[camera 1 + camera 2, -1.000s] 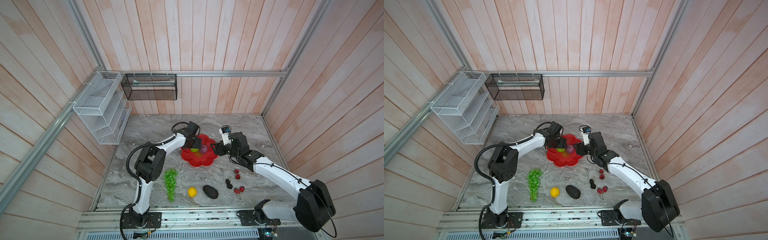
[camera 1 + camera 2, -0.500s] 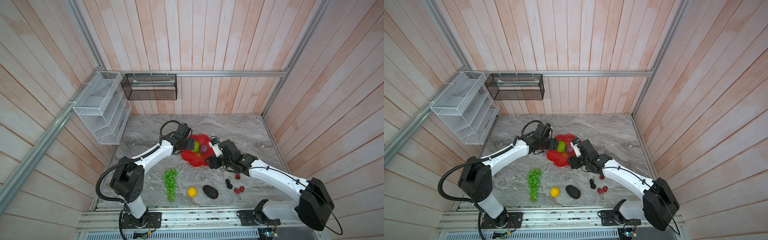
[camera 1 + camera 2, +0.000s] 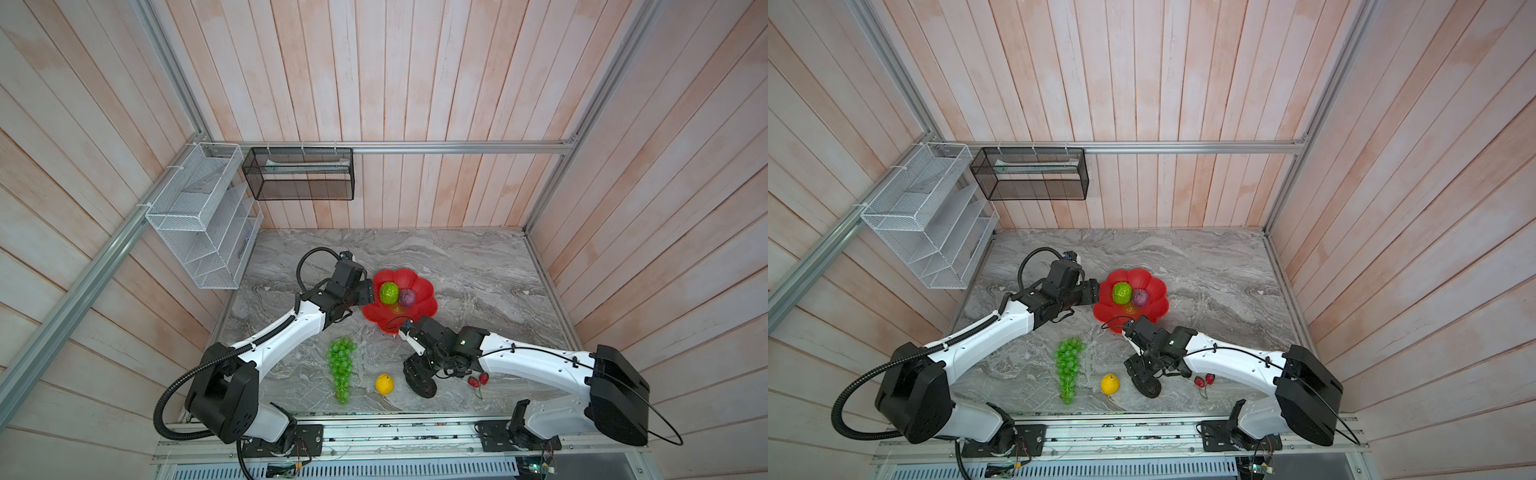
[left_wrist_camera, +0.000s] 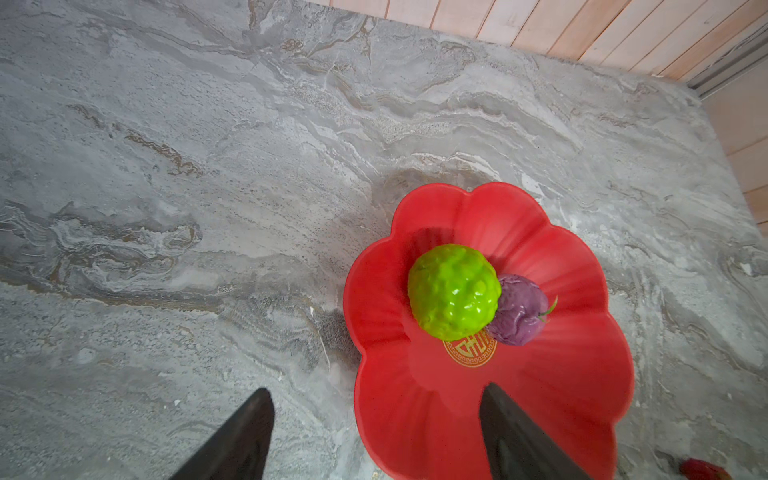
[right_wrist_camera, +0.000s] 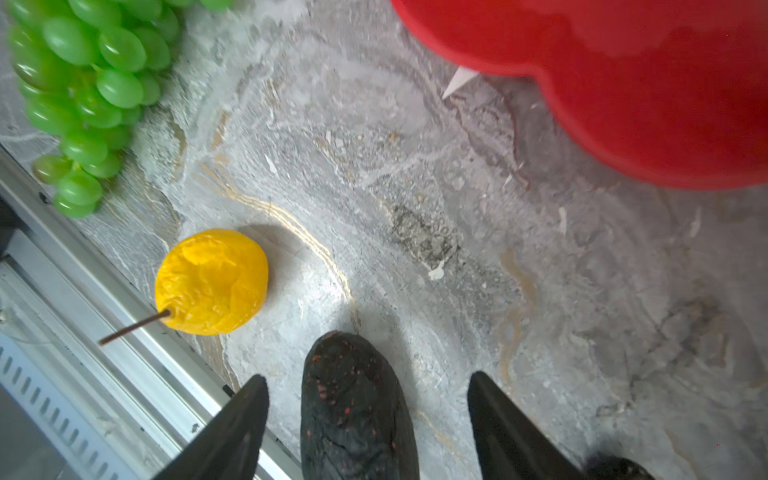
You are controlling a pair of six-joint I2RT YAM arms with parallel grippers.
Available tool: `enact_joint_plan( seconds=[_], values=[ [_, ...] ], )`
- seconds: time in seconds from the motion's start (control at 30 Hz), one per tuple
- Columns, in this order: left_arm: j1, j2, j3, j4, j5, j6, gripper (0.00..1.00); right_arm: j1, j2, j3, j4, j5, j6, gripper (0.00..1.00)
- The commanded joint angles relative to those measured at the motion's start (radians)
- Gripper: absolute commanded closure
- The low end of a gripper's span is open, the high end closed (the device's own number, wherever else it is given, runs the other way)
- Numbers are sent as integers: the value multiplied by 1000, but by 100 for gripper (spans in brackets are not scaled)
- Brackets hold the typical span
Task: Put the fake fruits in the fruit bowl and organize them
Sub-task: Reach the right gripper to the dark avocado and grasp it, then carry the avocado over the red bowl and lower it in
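My fingers are lined up with both sides of the avocado, and the avocado's middle (image 3: 421, 384) (image 5: 359, 448) lies below my right gripper toward the front bar. My right gripper will next lower back and close on it.
The red fruit bowl (image 3: 424, 311) (image 3: 1156, 309) (image 4: 561, 374) (image 5: 644, 83) holds a bumpy lime-green ball (image 3: 388, 292) (image 3: 1121, 292) (image 4: 454, 291) and a purple ball (image 3: 407, 298) (image 3: 1140, 298) (image 4: 517, 309), touching each other. My left gripper (image 3: 366, 291) (image 4: 376, 392) is open and empty at the bowl's left rim. On the table lie the green grapes (image 3: 341, 365) (image 5: 91, 83), the yellow lemon (image 3: 384, 383) (image 5: 212, 281), the dark avocado (image 3: 424, 388) (image 5: 353, 407) and red berries (image 3: 478, 380). My right gripper (image 3: 417, 369) (image 5: 368, 376) is open, straddling the avocado with gaps on both sides.
A white wire basket (image 3: 199, 216) hangs on the left wall and a black mesh basket (image 3: 299, 174) on the back wall. The metal front rail (image 5: 83, 291) runs close beside the lemon and avocado. Wooden walls enclose the marble table (image 3: 478, 270).
My left gripper has drawn back from over the bowl to its left rim, uncovering the green ball. My right arm has swung from beside the bowl to the front, down over the avocado.
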Motion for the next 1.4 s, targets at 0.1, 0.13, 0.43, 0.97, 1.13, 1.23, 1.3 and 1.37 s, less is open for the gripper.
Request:
enact_joint_plan(
  seconds=[0.1, 0.13, 0.43, 0.97, 1.13, 1.23, 1.3, 1.37],
  values=[
    [5, -32, -30, 43, -18, -21, 20, 56, 38, -42, -33, -42, 54, 24],
    [7, -31, -32, 46, -15, -21, 20, 62, 42, -48, -32, -47, 55, 24],
    [10, -22, -28, 40, -9, -21, 20, 65, 73, -78, -14, -35, 38, 42],
    [11, -51, -40, 35, -28, -43, 20, -76, -38, 161, -82, 5, -69, 61],
    [11, -81, -64, 10, -27, -52, 20, -208, 63, 285, -16, 45, -205, 62],
    [13, -116, -87, 0, -26, -64, 20, -244, 151, 366, -9, 79, -272, 62],
    [13, -139, -106, 0, -19, -74, 20, -263, 206, 406, 12, 89, -295, 62],
    [13, -155, -123, 0, -10, -88, 20, -274, 248, 424, 39, 83, -308, 62]
  ],
)
